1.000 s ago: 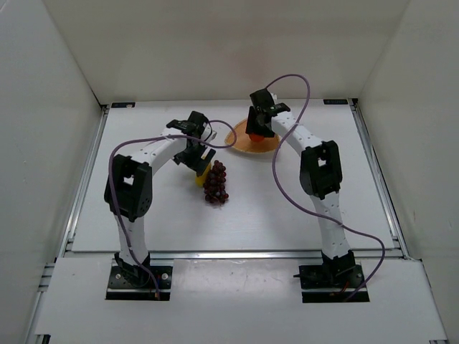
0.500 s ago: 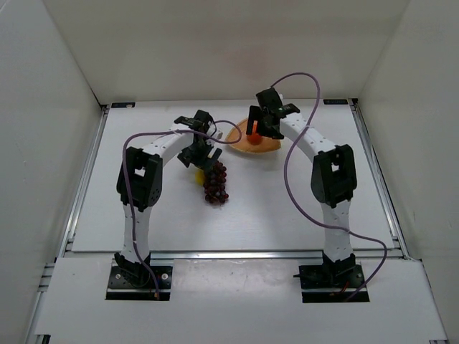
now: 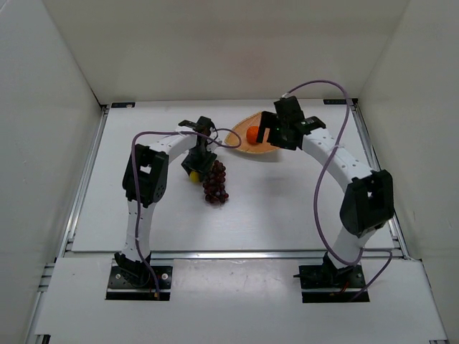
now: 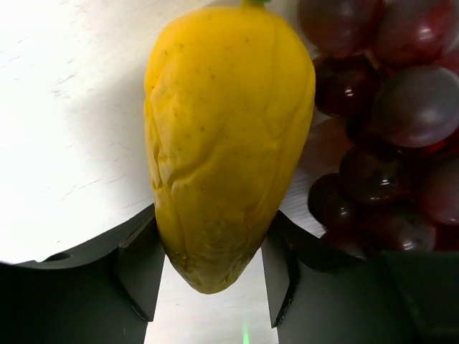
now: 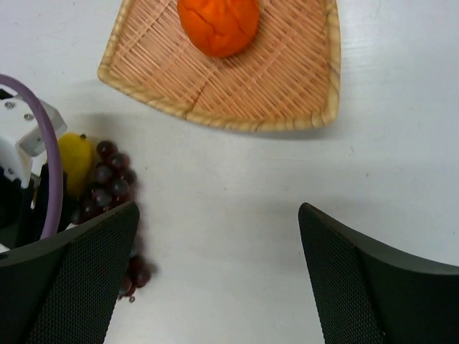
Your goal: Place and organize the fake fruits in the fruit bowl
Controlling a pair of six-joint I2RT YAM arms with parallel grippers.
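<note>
My left gripper should lift the yellow fruit [image 3: 193, 175], carry it outward, lower it onto the bowl's weave and release it there, because there is room beside the orange [image 3: 253, 133].
My left gripper [image 4: 208, 276] is shut on the narrow end of the stubby yellow fruit [image 4: 222, 129], which lies on the table [image 3: 287, 201] left of the dark red grape bunch [image 4: 387, 107]. From above, the yellow fruit [image 3: 193, 175] shows just under the left gripper [image 3: 197, 161], touching the grapes [image 3: 216, 184]. The small round orange [image 5: 217, 25] rests in the woven light-brown fruit bowl [image 5: 287, 79]. My right gripper [image 5: 219, 265] hangs open over bare table near the bowl, holding nothing. In the top view the right gripper [image 3: 276, 132] is right of the orange [image 3: 253, 133] in the bowl [image 3: 240, 143].
White walls enclose the table on three sides, with metal rails [image 3: 84, 179] along its edges. The left arm's purple cable [image 5: 43, 143] loops near the grapes [image 5: 107, 183] and the yellow fruit [image 5: 75, 161].
The left gripper came down and shut on the yellow fruit. The right gripper opened, left the orange in the bowl and drew back to the right.
</note>
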